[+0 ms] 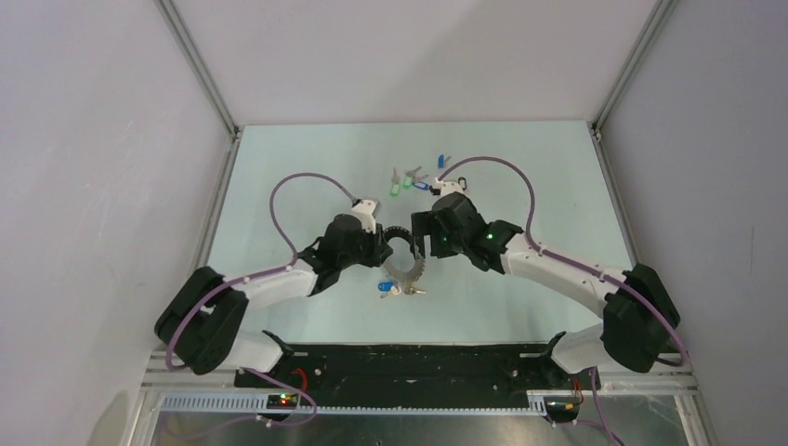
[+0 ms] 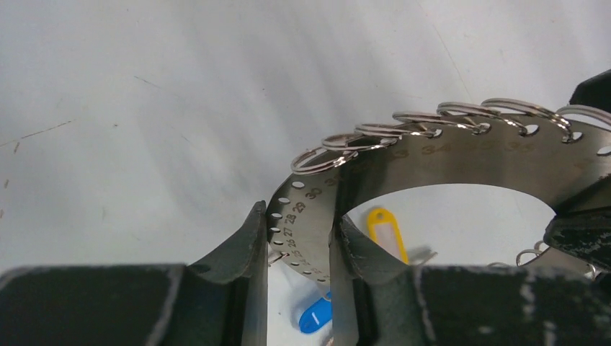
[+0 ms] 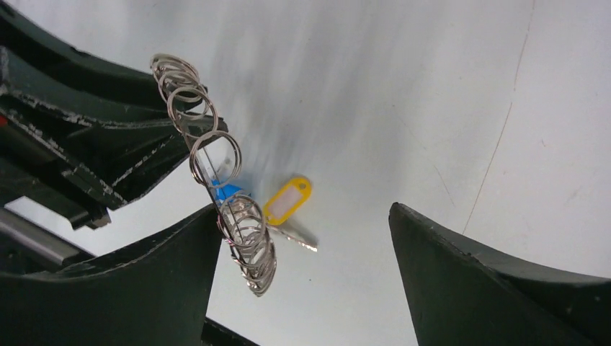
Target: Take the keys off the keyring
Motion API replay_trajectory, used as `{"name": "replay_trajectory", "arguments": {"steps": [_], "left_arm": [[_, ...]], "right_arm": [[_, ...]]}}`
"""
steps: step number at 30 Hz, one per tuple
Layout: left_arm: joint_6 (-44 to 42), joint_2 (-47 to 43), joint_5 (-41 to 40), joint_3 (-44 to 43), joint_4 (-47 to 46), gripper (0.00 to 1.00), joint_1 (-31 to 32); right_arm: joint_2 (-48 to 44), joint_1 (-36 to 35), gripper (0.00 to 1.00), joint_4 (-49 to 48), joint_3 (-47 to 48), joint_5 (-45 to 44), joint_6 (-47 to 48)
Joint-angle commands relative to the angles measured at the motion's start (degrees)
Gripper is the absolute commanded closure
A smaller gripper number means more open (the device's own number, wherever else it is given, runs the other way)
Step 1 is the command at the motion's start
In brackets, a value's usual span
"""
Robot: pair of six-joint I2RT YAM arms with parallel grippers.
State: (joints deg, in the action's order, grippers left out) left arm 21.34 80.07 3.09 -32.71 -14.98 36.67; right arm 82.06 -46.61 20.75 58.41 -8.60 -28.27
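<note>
My right gripper has one finger standing far off. It will next shift toward the left in its wrist view and close on the keyring's side opposite my left gripper.
The keyring (image 1: pixel 410 266) is a flat silver band with numbered holes and a row of small split rings (image 2: pixel 439 115), held above the table between my two arms. My left gripper (image 1: pixel 386 244) is shut on the band (image 2: pixel 299 238). My right gripper (image 1: pixel 424 243) is open, with the edge-on ring and its split rings (image 3: pixel 248 241) against its left finger (image 3: pixel 144 281); its right finger (image 3: pixel 504 288) is far off. A blue-tagged key (image 1: pixel 385 291) and a yellow-tagged key (image 3: pixel 288 200) are under the ring; I cannot tell if they hang or lie.
Several loose keys with green (image 1: pixel 395 189) and blue (image 1: pixel 441 161) tags lie on the pale green table (image 1: pixel 279 186) behind the grippers. Grey walls close in the sides and back. The arm bases stand at the near edge.
</note>
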Motion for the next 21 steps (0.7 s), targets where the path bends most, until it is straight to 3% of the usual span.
{"name": "replay_trajectory", "arguments": {"steps": [1, 4, 10, 12, 13, 14, 15, 16, 18, 19, 21], "left_arm": [[-1.85, -6.99, -2.53, -0.98, 2.12, 1.0, 0.97], [-2.11, -8.55, -5.01, -4.16, 7.49, 1.0, 1.77], [-3.1, -11.37, -6.45, -8.63, 15.17, 1.0, 2.82], [-3.47, -11.86, -7.18, -9.92, 17.17, 1.0, 2.88], [-3.58, -12.29, -7.63, -10.53, 17.53, 1.0, 2.86], [-3.7, -12.56, -7.82, -10.8, 17.95, 1.0, 2.87], [-3.68, -13.25, -8.05, -11.15, 18.05, 0.99, 2.84], [-3.55, -14.32, -8.08, -11.19, 18.36, 0.97, 2.81], [-2.83, -17.29, -8.22, -10.79, 18.61, 0.7, 2.88], [-2.42, -18.66, -8.35, -9.89, 18.47, 0.48, 2.88], [-2.3, -23.76, -8.41, -8.39, 17.98, 0.29, 2.82]], "right_arm": [[-5.05, 0.35, 0.1, -2.98, -1.91, 2.02, 7.08], [-6.34, -0.59, 0.12, -4.63, -1.99, 2.15, 8.56], [-6.74, -4.43, 0.31, -8.94, -2.01, 7.47, 13.12], [-6.87, -4.62, 0.44, -9.32, -1.99, 10.11, 12.82], [-6.94, -4.69, 0.62, -9.33, -2.03, 10.76, 12.64], [-7.12, -4.71, 0.72, -9.37, -2.01, 12.13, 12.45], [-7.24, -4.65, 0.92, -9.44, -2.04, 12.78, 12.45], [-7.76, -4.64, 0.97, -9.46, -2.01, 13.51, 12.28], [-9.1, -4.38, 1.0, -9.28, -2.04, 13.4, 11.77], [-9.72, -3.93, 1.0, -9.17, -2.06, 13.15, 11.38], [-12.27, -2.61, 1.0, -8.46, -2.01, 12.95, 10.86]]}}
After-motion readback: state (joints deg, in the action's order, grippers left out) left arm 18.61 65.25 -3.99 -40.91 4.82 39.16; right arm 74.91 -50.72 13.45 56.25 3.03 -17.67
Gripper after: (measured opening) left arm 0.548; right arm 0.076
